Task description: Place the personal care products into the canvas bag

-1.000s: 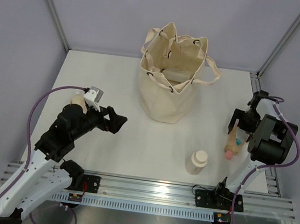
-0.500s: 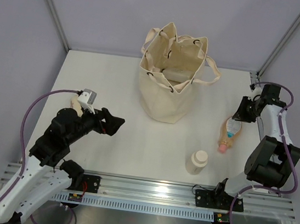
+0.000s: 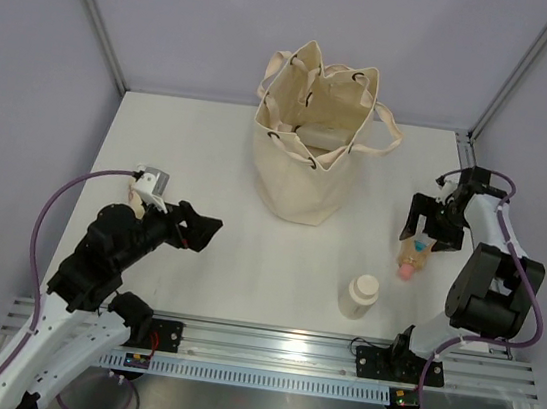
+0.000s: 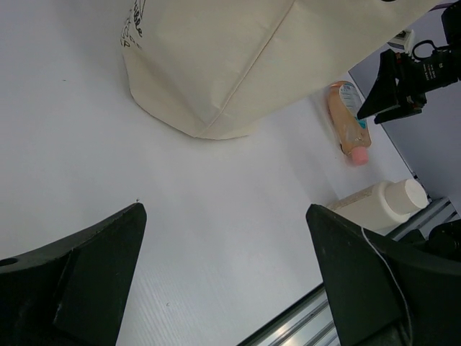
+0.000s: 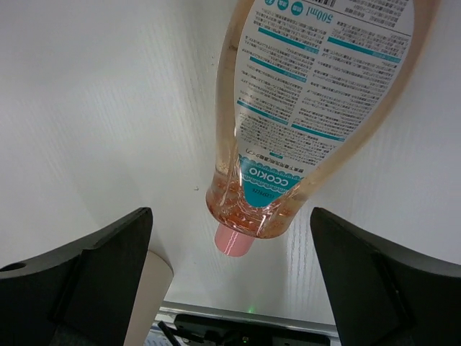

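The right gripper lowers over the clear bottle's tapered shoulder (image 3: 411, 258) (image 5: 253, 202) by the pink cap next and closes, as that narrow end fits between its fingers.
The canvas bag (image 3: 304, 163) stands open at the back centre, a white product (image 3: 318, 131) showing inside; its cream side (image 4: 216, 65) fills the top of the left wrist view. A clear bottle with a pink cap (image 3: 410, 266) (image 5: 317, 94) (image 4: 348, 119) lies on the table at the right. My right gripper (image 3: 422, 224) (image 5: 230, 216) hovers open over its cap end, fingers apart on either side and not touching it. A cream squat bottle (image 3: 358, 294) (image 4: 382, 205) stands upright near the front edge. My left gripper (image 3: 202, 229) (image 4: 223, 216) is open and empty above the left table.
A beige object (image 3: 138, 194) peeks out behind my left arm, mostly hidden. The metal rail (image 3: 275, 344) runs along the near table edge. The cream squat bottle's rim (image 5: 153, 285) shows just right of my right gripper's left finger. Frame posts stand at the back corners.
My right gripper edged slightly left over the clear bottle, which has also shifted slightly left. The left arm has drawn back toward the near left.
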